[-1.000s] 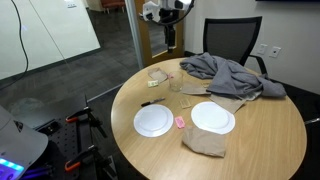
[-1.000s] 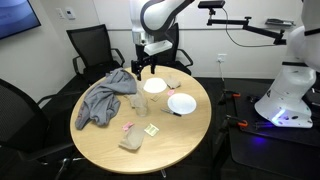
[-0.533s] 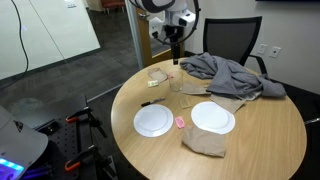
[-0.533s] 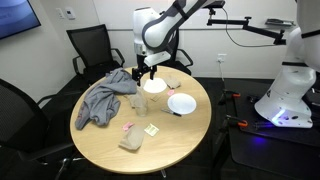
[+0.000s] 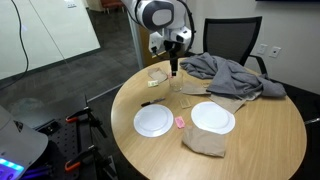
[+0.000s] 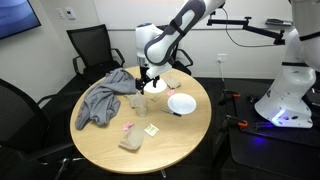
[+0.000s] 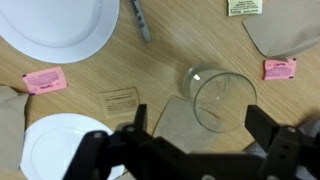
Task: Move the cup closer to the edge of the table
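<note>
My gripper's fingers are open and still above the cup, so my gripper should move down onto the cup's near rim and close its fingers across that side of the cup.
The cup (image 7: 221, 100), a small clear tumbler, stands upright on the light wood round table (image 7: 170, 50), partly on a tan napkin. In the wrist view my gripper (image 7: 200, 135) is open and empty, its dark fingers (image 7: 262, 128) standing apart just above and on either side of the cup's near rim. In both exterior views the gripper (image 5: 174, 67) (image 6: 149, 83) hangs close above the cup (image 5: 176, 85) (image 6: 139, 102), near the far side of the table (image 5: 260, 140) (image 6: 170, 135).
Two white plates (image 5: 153, 121) (image 5: 213, 117) lie mid-table. A grey cloth (image 5: 230, 73) is heaped beside the cup, with a crumpled wrapper (image 5: 158, 74), a black pen (image 5: 152, 103), a pink packet (image 5: 179, 121) and a tan napkin (image 5: 205, 143). Office chairs stand around.
The arm has come down from high above the table towards the cup. The gripper stays open. The cup has not moved.
</note>
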You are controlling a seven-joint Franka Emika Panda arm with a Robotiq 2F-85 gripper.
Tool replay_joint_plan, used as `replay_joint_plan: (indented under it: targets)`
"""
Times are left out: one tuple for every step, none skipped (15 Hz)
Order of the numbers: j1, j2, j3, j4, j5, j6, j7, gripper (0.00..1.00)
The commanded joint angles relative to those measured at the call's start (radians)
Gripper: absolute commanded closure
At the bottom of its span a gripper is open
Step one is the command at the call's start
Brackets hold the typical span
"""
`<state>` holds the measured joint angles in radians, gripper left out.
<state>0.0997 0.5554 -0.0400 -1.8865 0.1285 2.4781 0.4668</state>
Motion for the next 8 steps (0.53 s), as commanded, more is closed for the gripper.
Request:
replay_joint_plan:
  targets:
    - [0.033,0.027,-0.03,-0.006,-0.015,0.022,0.053,0.0]
    - [0.037,0.038,-0.034,-0.003,-0.014,0.024,0.058,0.0]
    - [0.039,0.049,-0.037,0.0,-0.011,0.027,0.063,0.0]
    - [0.042,0.059,-0.04,0.005,-0.01,0.029,0.073,0.0]
    - [0.042,0.071,-0.041,0.012,-0.007,0.03,0.074,0.0]
    - [0.045,0.079,-0.043,0.019,-0.006,0.021,0.08,0.0]
    - [0.031,0.066,-0.03,0.007,0.002,0.008,0.046,0.0]
    - [0.032,0.073,-0.031,0.01,0.002,0.008,0.048,0.0]
